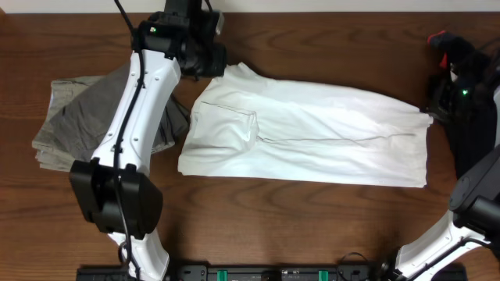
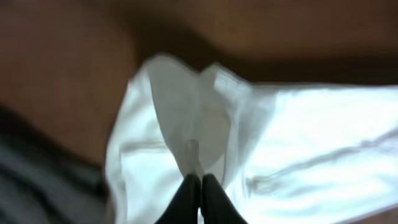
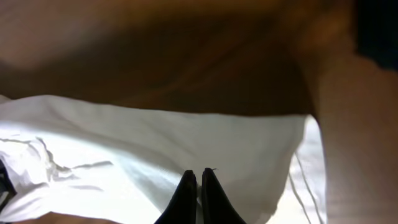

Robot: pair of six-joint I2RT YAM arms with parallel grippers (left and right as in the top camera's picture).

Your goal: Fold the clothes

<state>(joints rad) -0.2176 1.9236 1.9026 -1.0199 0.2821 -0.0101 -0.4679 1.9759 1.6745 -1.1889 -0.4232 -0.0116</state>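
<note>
I will pull my left gripper back and down over the shirt's end by the trousers [image 1: 66,117] next, because the peak of cloth is raised at the shirt's far edge.
The white T-shirt [image 1: 312,136] lies folded into a long band across the middle of the brown table. My left gripper [image 1: 225,67] is at the shirt's far left corner, shut on a raised peak of white cloth [image 2: 186,106]; in the left wrist view its fingertips [image 2: 201,178] pinch that fold. At the shirt's right end, my right gripper [image 1: 431,109] is shut on the fabric edge, and the right wrist view shows its black tips [image 3: 199,174] pressed into white cloth [image 3: 155,143]. Grey-khaki trousers [image 1: 66,117] lie crumpled at the left, partly under my left arm.
The left arm [image 1: 137,109] slants across the trousers from its base [image 1: 117,195] near the front edge. The right arm's base [image 1: 476,203] stands at the front right. A black and red object [image 1: 444,40] sits at the far right corner.
</note>
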